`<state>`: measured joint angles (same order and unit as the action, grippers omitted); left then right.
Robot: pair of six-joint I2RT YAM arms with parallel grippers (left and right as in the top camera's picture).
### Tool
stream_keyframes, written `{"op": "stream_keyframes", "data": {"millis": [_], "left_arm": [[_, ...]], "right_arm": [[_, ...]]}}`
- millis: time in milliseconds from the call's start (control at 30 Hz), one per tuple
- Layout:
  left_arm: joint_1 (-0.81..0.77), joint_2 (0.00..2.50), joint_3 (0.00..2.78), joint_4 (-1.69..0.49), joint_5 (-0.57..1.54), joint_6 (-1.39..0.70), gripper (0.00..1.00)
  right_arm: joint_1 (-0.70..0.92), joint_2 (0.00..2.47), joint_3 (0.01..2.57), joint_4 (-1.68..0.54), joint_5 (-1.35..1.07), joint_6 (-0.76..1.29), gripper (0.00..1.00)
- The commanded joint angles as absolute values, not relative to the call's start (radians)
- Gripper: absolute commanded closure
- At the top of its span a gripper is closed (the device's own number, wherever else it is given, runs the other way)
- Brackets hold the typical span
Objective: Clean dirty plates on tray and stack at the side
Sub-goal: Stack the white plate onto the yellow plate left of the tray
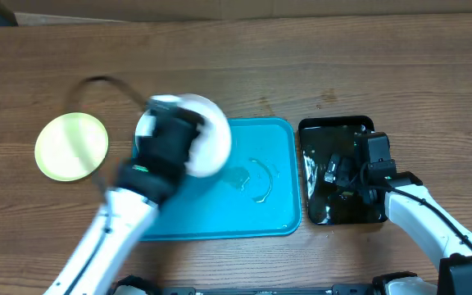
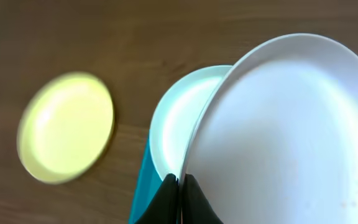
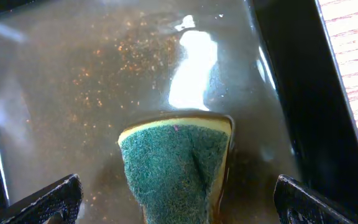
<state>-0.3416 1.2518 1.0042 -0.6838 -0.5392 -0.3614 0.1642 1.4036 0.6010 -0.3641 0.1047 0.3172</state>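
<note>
My left gripper moves to the left in the overhead view and lowers next, to release the rim of the white plate over the yellow-green plate (image 1: 71,146) (image 2: 66,127), since the side stack starts there.
My left gripper (image 1: 170,139) is shut on the rim of a white plate (image 1: 211,146) and holds it tilted above the left end of the turquoise tray (image 1: 260,217). In the left wrist view the fingers (image 2: 180,180) pinch that plate (image 2: 291,137); faint reddish specks show near its lower right. A second white plate (image 2: 176,118) lies under it on the tray (image 2: 142,190). The yellow-green plate (image 1: 71,146) lies on the table to the left, and it also shows in the left wrist view (image 2: 66,127). My right gripper (image 3: 176,200) is open, with its fingers on either side of a green sponge (image 3: 173,162).
A glossy black tray (image 1: 314,129) holding water stands right of the turquoise tray, with my right gripper (image 1: 344,170) over it. A water puddle (image 1: 256,179) lies on the turquoise tray. The black tray's wall (image 3: 303,93) is close on the right.
</note>
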Motion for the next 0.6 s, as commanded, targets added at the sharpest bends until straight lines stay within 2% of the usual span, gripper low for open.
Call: {"op": "stream_keyframes", "data": {"millis": [0,133,267,400,567], "left_arm": [[-0.059,1.221,1.041,-0.667,-0.136,-0.437,0.96],[0.273,1.267,1.041,-0.613,0.010,-0.474,0.96],[0.508,1.338,1.041,-0.573,0.035,-0.477,0.96],[0.654,1.434,1.041,-0.541,0.035,-0.476,0.96],[0.715,1.567,1.041,-0.448,0.084,-0.477,0.96]], "right_arm": [[0.162,1.405,0.597,-0.360,0.112,0.314,0.00],[0.162,1.405,0.597,-0.360,0.112,0.314,0.00],[0.162,1.405,0.597,-0.360,0.112,0.314,0.00],[0.162,1.405,0.597,-0.360,0.112,0.314,0.00],[0.162,1.405,0.597,-0.360,0.112,0.314,0.00]]}}
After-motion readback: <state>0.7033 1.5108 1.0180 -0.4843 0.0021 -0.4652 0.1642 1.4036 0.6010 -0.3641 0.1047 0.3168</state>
